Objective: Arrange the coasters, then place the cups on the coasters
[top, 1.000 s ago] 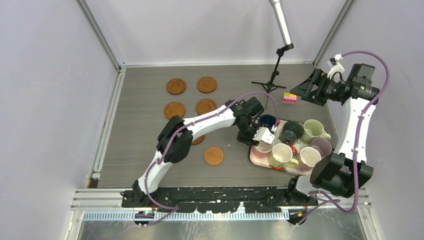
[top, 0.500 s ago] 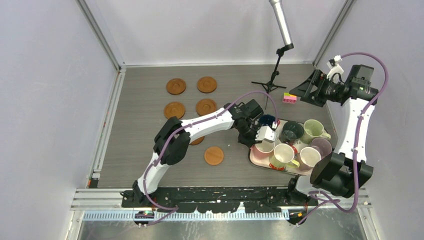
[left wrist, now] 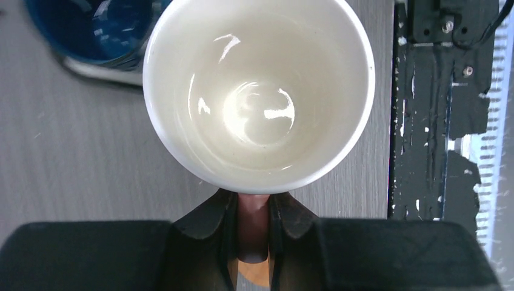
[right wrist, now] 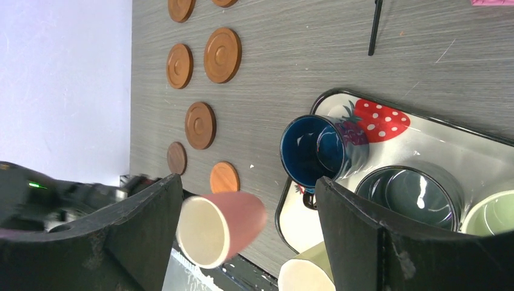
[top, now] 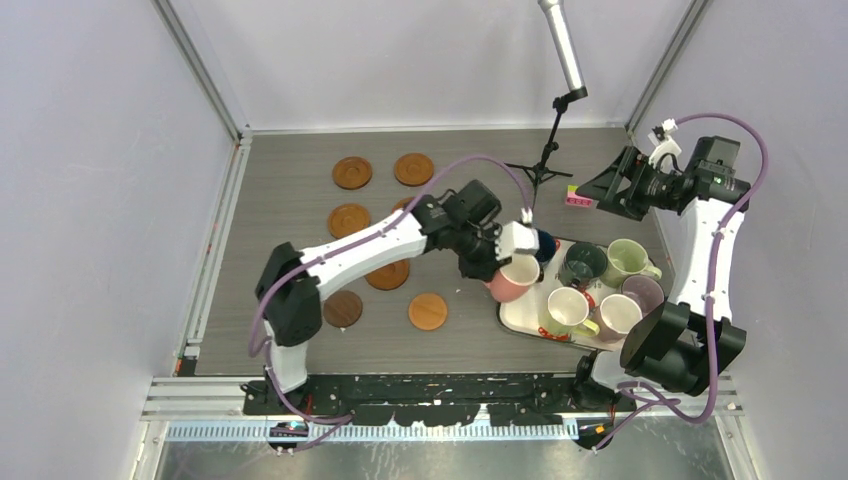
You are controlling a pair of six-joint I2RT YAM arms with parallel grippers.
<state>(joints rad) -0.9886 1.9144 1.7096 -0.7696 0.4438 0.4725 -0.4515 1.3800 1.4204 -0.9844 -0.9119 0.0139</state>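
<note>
My left gripper moves outward and left in the top view over the far corner coaster next, then down, releasing the pink cup there because that coaster has no cup on it yet.
My left gripper (left wrist: 253, 224) is shut on the handle of a pink cup (left wrist: 259, 91) with a cream inside. In the top view that pink cup (top: 513, 279) hangs tilted over the table just left of the tray, under the left gripper (top: 503, 258). Dark blue (top: 543, 243), dark grey (top: 581, 264), light green (top: 627, 260), purple (top: 642, 293), pale yellow (top: 565, 310) and cream-pink (top: 617, 315) cups stand on the tray. Several brown coasters (top: 351, 172) lie left of it, one dark (top: 343, 308). My right gripper (top: 600, 188) hovers open at the back right, holding nothing.
The white strawberry-print tray (top: 518, 314) sits at the front right. A microphone stand (top: 545, 160) and a small pink and yellow block (top: 578, 196) are behind it. Metal frame rails border the table on the left and back.
The left gripper has shut on the pink cup's handle, lifted it off the tray and carried it left. The left arm swung left, uncovering two coasters. The right arm barely moved.
</note>
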